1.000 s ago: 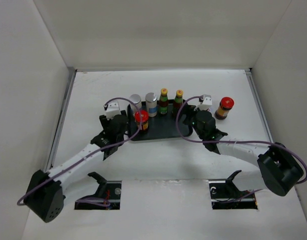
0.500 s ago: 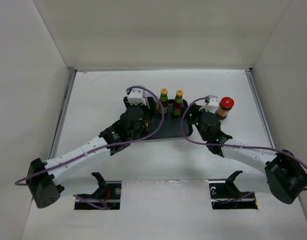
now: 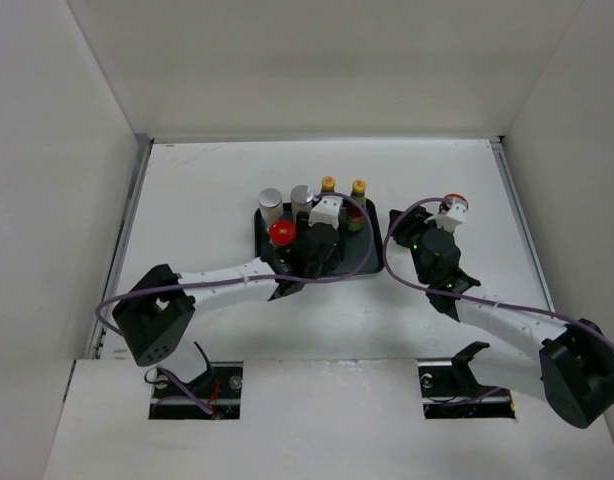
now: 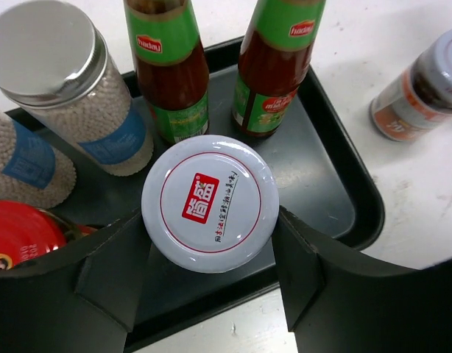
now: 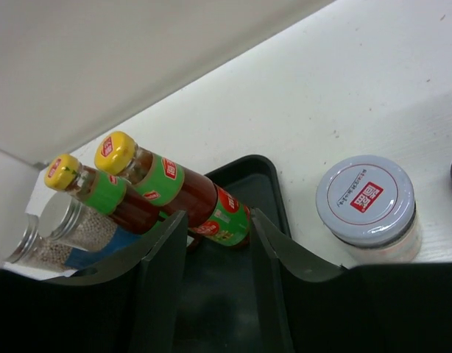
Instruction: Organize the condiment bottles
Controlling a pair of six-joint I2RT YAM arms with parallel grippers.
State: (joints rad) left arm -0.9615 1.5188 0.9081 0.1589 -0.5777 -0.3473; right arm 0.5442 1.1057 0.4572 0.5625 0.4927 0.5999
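Observation:
The bare bottom of the tray is below my gripper beside the shakers. My left gripper will next bring the short white-lidded jar down, moving slightly toward the tray's red-capped jar, and let go of it.
A short white-lidded jar (image 4: 210, 204) hangs low over the middle of the black tray (image 4: 336, 198), and my left gripper (image 4: 211, 220) is shut on it, one finger on each side. On the tray stand two green-labelled sauce bottles (image 4: 167, 66) (image 4: 274, 73), two silver-lidded shakers (image 4: 71, 88) (image 4: 20, 169) and a red-capped jar (image 3: 281, 235). A second short jar (image 5: 366, 202) sits on the table right of the tray, and another red-capped jar (image 3: 453, 203) is half hidden behind my right wrist. My right gripper (image 5: 217, 220) is open with nothing in it, its jaws narrowly apart, facing the tray's right end.
White walls close in the table on the left, back and right. My left arm (image 3: 227, 275) lies across the tray's front edge. The right arm (image 3: 507, 320) stretches from the near right corner towards the tray's right side.
My left arm has swung rightwards over the tray with the jar in its grip. The right arm has drawn back to the right, and its jaws have narrowed.

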